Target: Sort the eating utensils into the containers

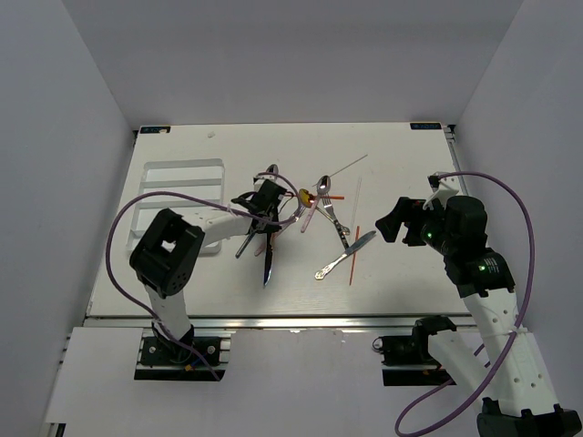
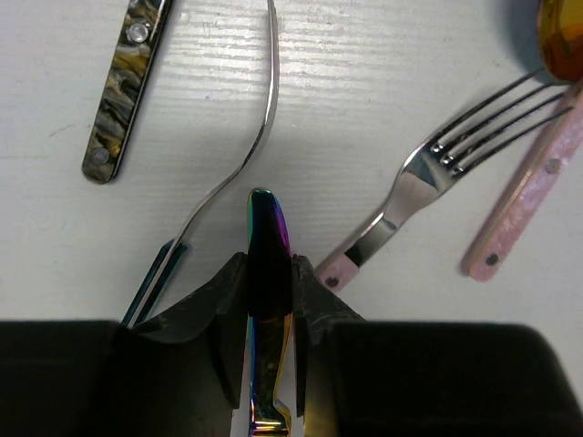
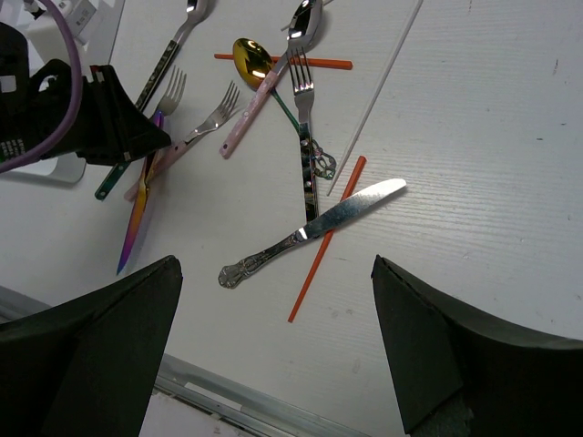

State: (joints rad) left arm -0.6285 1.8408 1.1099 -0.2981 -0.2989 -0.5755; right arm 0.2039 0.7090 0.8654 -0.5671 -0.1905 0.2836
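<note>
With the rainbow knife (image 2: 268, 228) crosswise to the tray's dividers, I will move my left gripper to the left in the top view, turning, and release in the near section of the tray.
The utensils lie in a loose pile mid-table. My left gripper (image 1: 264, 202) is shut on the handle of an iridescent rainbow knife (image 2: 268, 228), whose blade (image 1: 268, 262) points toward the near edge. Beside it lie a pink-handled fork (image 2: 428, 177), a marbled handle (image 2: 123, 91), a green-handled fork with a curved silver neck (image 2: 255, 137) and a gold-bowled spoon (image 3: 250, 56). A silver knife (image 3: 314, 228) lies across a red stick (image 3: 319, 259), with a clear stick (image 3: 383, 86) beyond. My right gripper (image 3: 275, 266) is open and empty, above the table right of the pile. The white tray (image 1: 178, 173) is at the far left.
The table's metal front rail (image 1: 301, 320) runs along the near edge. Grey walls enclose the table on the left, right and back. A purple cable (image 1: 123, 228) loops off the left arm, and another (image 1: 510, 196) off the right arm.
</note>
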